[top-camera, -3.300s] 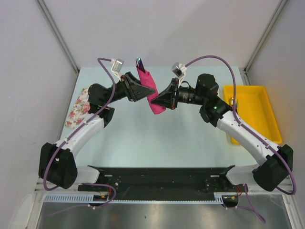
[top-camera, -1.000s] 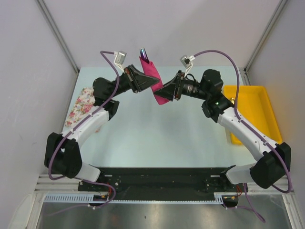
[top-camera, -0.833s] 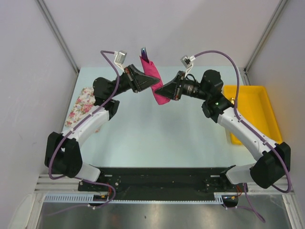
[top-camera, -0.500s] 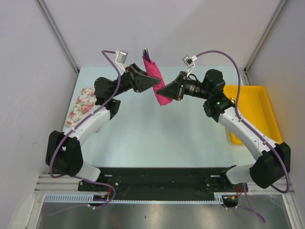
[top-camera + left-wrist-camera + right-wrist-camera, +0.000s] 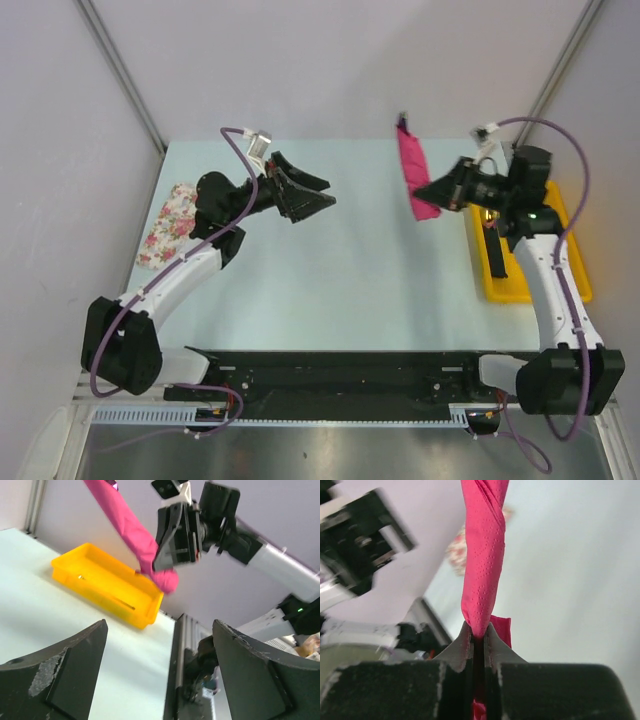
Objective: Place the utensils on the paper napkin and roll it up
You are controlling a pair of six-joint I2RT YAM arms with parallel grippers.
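Note:
The rolled black napkin (image 5: pixel 494 248) in the tray lies down and to the right in the top view, below the robot's right gripper, so the robot will carry the pink napkin (image 5: pixel 413 175) that way to release it.
The paper napkin (image 5: pixel 413 175) is a magenta roll held in the air at the right, above the table and beside the yellow tray. My right gripper (image 5: pixel 430 200) is shut on its lower end; in the right wrist view the jaws (image 5: pixel 478 630) pinch the napkin (image 5: pixel 482 555) tightly. A dark purple tip (image 5: pixel 402 120) of the utensils pokes from the upper end; the rest of them is hidden inside the roll. My left gripper (image 5: pixel 328 192) hangs at centre left, open and holding nothing. The left wrist view shows its fingers (image 5: pixel 75 670) wide apart, with the napkin (image 5: pixel 127 525) well beyond them.
A yellow tray (image 5: pixel 565 235) sits at the table's right edge with a rolled black napkin (image 5: pixel 497 255) in it. A floral cloth (image 5: pixel 168 225) lies at the left edge. The black rail (image 5: pixel 330 375) runs along the near edge.
My left gripper has opened and let go of the roll. My right gripper closed on the lower end and carried the roll to the right, next to the tray.

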